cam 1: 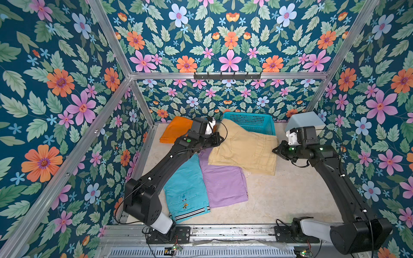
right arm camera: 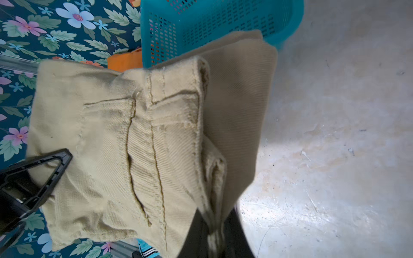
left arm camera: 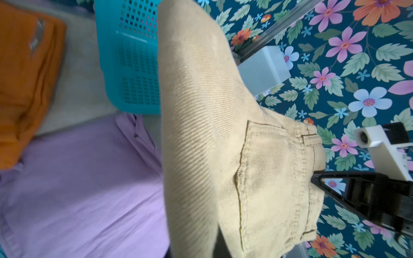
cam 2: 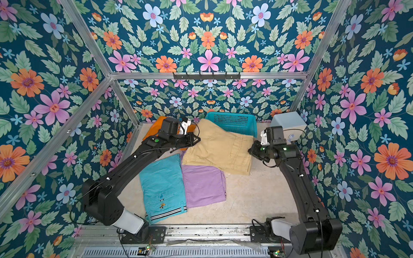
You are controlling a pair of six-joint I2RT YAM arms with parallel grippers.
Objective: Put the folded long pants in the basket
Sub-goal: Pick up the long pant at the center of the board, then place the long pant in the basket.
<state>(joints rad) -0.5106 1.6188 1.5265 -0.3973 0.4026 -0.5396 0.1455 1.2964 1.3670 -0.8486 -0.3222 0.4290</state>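
The left gripper brings the tan pants outward next, then down to the teal basket's end [cam 1: 227, 115] by the orange pants [cam 1: 175, 129], then releases them, since the tan pants still hang in front of the basket.
The tan folded pants [cam 1: 243, 149] [cam 2: 220, 148] hang stretched between both grippers, lifted above the table in front of the teal basket [cam 1: 251, 122] [cam 2: 232, 121]. My left gripper [cam 1: 220, 139] [cam 2: 194, 139] is shut on their left edge, and the cloth [left arm camera: 201, 156] covers the middle of the left wrist view. At the waistband end my right gripper [cam 1: 276, 150] [cam 2: 251, 150] is shut, with the tan cloth [right arm camera: 214, 223] pinched between its dark fingers. The orange pants [cam 1: 175, 129], the turquoise pants [cam 1: 185, 189] and the lilac pants [cam 1: 223, 183] lie flat on the table.
A pale grey-blue box [cam 1: 306, 122] stands at the back right, right of the basket. Flowered walls close in the table on three sides. Bare table [cam 1: 290, 189] lies right of the lilac pants.
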